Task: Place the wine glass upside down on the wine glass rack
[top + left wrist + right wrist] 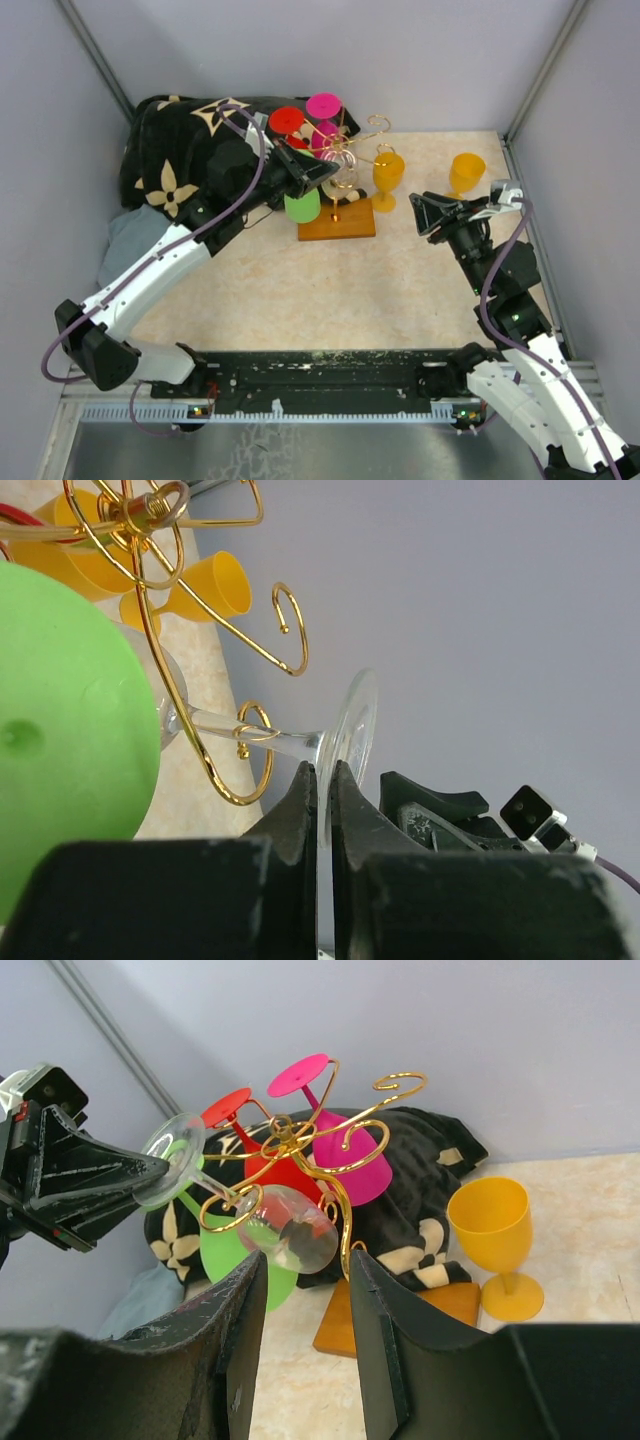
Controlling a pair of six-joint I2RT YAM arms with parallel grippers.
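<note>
Next, my left gripper brings the wine glass's foot [355,720] down onto the rack's gold curl below, to the right in the top view, and releases, as the curl already rings the glass's stem.
A clear wine glass [292,1228] hangs tilted, bowl down, with its stem [270,738] running through a gold curl of the wine glass rack [345,1222]. The rack's wooden base [335,222] stands at the middle back of the table. My left gripper [322,770] is shut on the edge of the glass's round foot [355,720]; it sits just left of the rack's top [325,172]. My right gripper [305,1260] is open and holds nothing. It hovers to the right of the rack [425,213] and points towards it.
Green [302,206], red [287,122] and pink [324,106] glasses hang on the rack. Two yellow glasses stand upright, one next to the base [388,175] and one at the back right [465,172]. A black patterned cloth [185,150] is heaped at the back left.
</note>
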